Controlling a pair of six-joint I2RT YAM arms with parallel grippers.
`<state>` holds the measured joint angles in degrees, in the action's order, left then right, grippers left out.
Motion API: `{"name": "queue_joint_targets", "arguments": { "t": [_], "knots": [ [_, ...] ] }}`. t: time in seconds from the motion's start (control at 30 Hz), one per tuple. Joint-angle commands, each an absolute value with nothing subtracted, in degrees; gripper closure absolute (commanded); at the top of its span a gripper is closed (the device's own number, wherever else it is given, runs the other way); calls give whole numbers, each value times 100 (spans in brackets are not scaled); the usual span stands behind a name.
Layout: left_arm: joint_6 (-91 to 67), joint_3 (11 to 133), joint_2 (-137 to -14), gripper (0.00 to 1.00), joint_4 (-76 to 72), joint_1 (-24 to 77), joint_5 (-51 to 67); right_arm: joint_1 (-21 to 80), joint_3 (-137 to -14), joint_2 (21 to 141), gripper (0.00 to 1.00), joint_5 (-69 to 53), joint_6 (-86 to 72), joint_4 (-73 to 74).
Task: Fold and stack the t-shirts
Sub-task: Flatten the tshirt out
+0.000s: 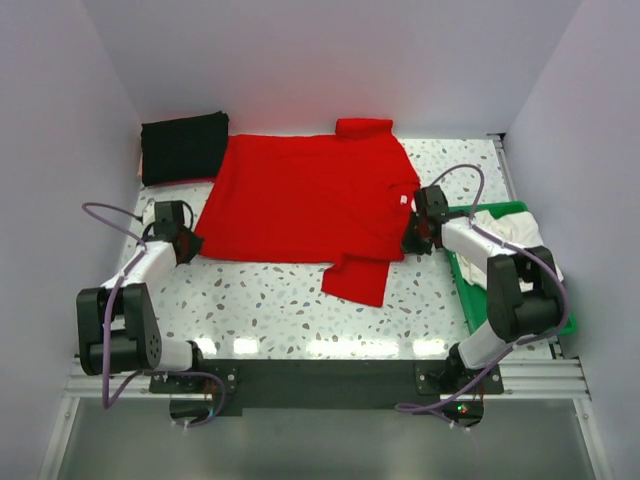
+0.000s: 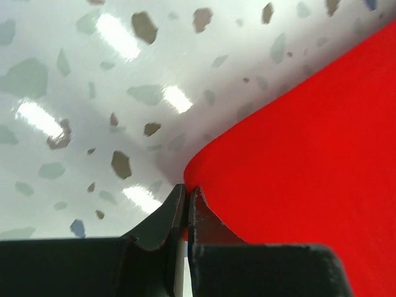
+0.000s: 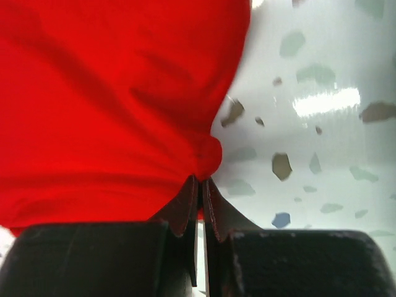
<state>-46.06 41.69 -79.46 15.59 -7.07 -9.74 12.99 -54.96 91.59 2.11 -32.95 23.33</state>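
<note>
My left gripper needs to move slightly back over the bare table and let go of the t-shirt's hem corner, because the near side of the red t-shirt (image 1: 305,200) stretches between both grippers.
The red t-shirt (image 1: 305,200) lies spread flat across the middle of the table, neck to the right, one sleeve at the back and one at the front. My left gripper (image 1: 192,247) is shut on its left hem corner (image 2: 204,167). My right gripper (image 1: 410,243) is shut on its right shoulder edge (image 3: 207,151) by the white neck label (image 1: 404,200). A folded black t-shirt (image 1: 184,146) sits at the back left. A whitish t-shirt (image 1: 508,232) lies crumpled in the green tray.
The green plastic tray (image 1: 470,290) stands along the right edge of the speckled table (image 1: 270,310), beside my right arm. White walls close in the back and both sides.
</note>
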Motion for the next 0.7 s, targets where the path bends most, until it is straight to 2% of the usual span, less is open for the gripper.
{"name": "queue_joint_targets", "arguments": {
  "t": [0.0,0.2,0.37,0.4,0.43,0.47,0.5,0.53,0.6,0.67],
  "knots": [
    [-4799,4008,-7507,100,1863,-765,-1274,1257,-5038,8834,97,141,-3208,2206],
    [-4755,3788,-7295,100,2004,-791,-1002,1257,-4448,8078,95,70,-3269,2285],
    [-4650,3656,-7374,100,1785,-782,-643,1257,-4473,7743,83,123,-3287,2495],
    [-4615,3656,-7426,98,1749,-782,-520,1266,-4569,7674,72,123,-3209,2583],
    [-4606,3656,-7427,97,1740,-782,-519,1266,-4570,7595,72,71,-3182,2584],
    [-4597,3656,-7462,95,1740,-782,-414,1300,-4544,7489,68,27,-3173,2627],
    [-4605,3656,-7471,89,1723,-782,-352,1370,-4518,7262,58,26,-3164,2663],
    [-4571,3656,-7488,85,1679,-782,-299,1449,-4457,7147,54,113,-3164,2707],
    [-4562,3656,-7488,74,1652,-782,-211,1844,-4412,6971,46,237,-3295,2882],
    [-4535,3709,-7506,71,1670,-791,-237,2397,-4368,6935,45,526,-3436,3006]
  ]
}}
